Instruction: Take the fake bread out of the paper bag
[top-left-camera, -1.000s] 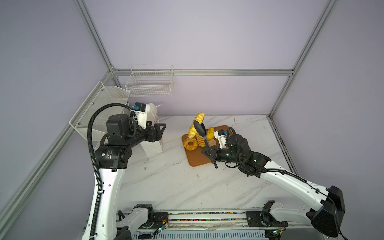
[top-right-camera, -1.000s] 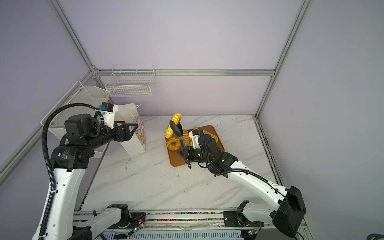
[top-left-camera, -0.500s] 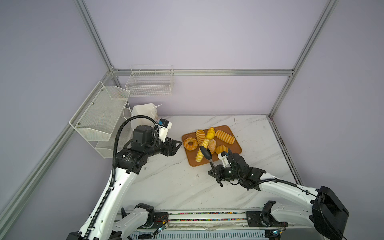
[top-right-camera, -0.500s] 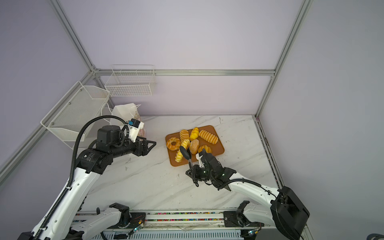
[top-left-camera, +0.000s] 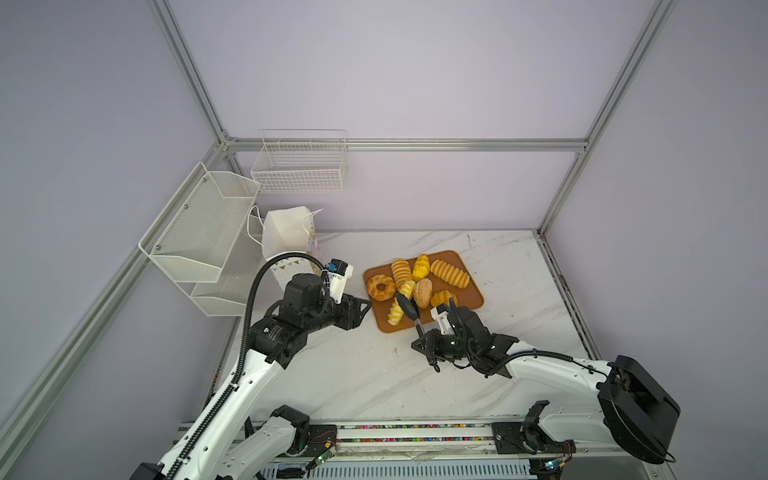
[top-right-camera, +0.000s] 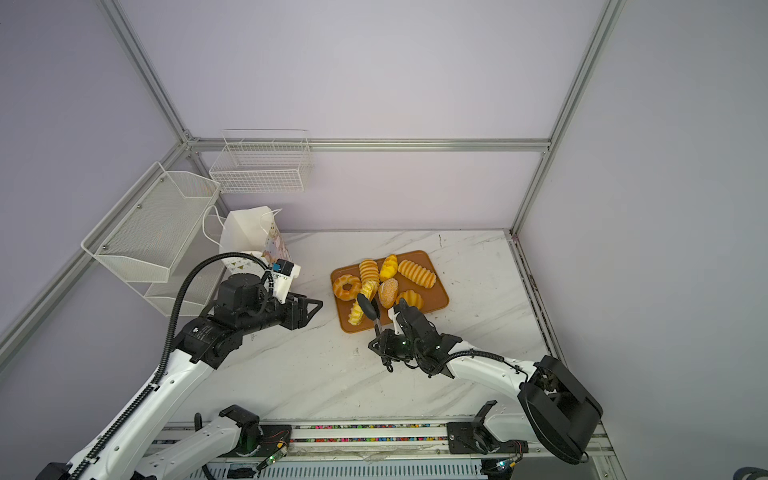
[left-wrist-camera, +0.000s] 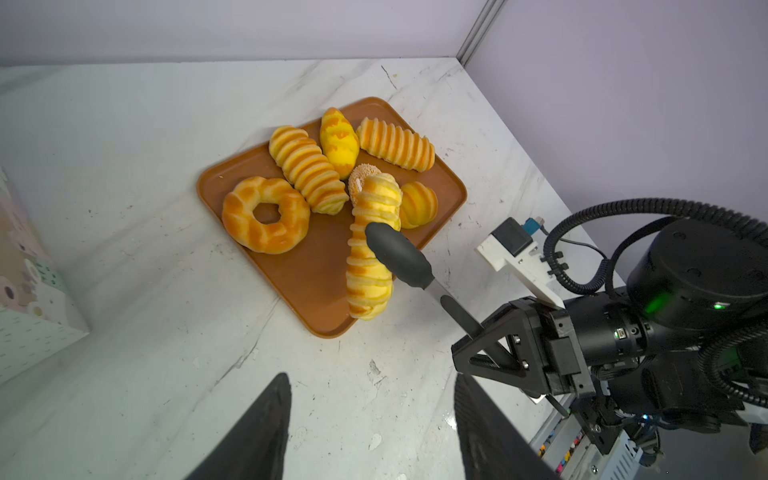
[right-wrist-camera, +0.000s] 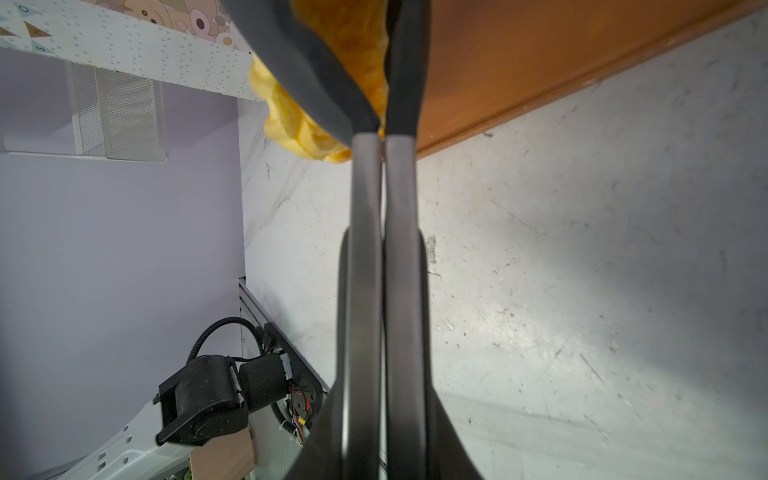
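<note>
The robot's right gripper needs to move gently outward next, then down, and open the black-tipped tongs to let go of the roll, because the tray's bare near corner (right-wrist-camera: 442, 116) is outward of the gripper and below the roll (right-wrist-camera: 345, 54).
The white paper bag (top-left-camera: 286, 237) (top-right-camera: 245, 232) stands at the table's back left, its inside hidden. Several pieces of fake bread (top-left-camera: 419, 282) (left-wrist-camera: 311, 166) lie on an orange-brown tray (top-left-camera: 471, 297) (left-wrist-camera: 307, 274), among them a ring doughnut (left-wrist-camera: 266, 220). My right gripper (top-left-camera: 419, 343) (top-right-camera: 376, 343) (right-wrist-camera: 383, 257) is shut on black-tipped tongs (top-left-camera: 409, 309) (left-wrist-camera: 399, 253) (right-wrist-camera: 365, 208). The tongs pinch a ridged long roll (left-wrist-camera: 370, 257) (right-wrist-camera: 345, 54) at the tray's near edge. My left gripper (top-left-camera: 363, 309) (top-right-camera: 316, 309) (left-wrist-camera: 370, 378) hangs open over bare table left of the tray, holding nothing.
Two white wire baskets hang on the frame, one on the back wall (top-left-camera: 299, 166) and a two-tier one on the left (top-left-camera: 199, 232), close behind the bag. Aluminium posts bound the marble table (top-left-camera: 415, 374). A rail with cables (top-left-camera: 415, 434) runs along the front edge.
My left arm left the bag, swung right and came down beside the tray, its jaws narrowing a little. My right arm lowered the tongs and roll from above the tray to its near edge.
</note>
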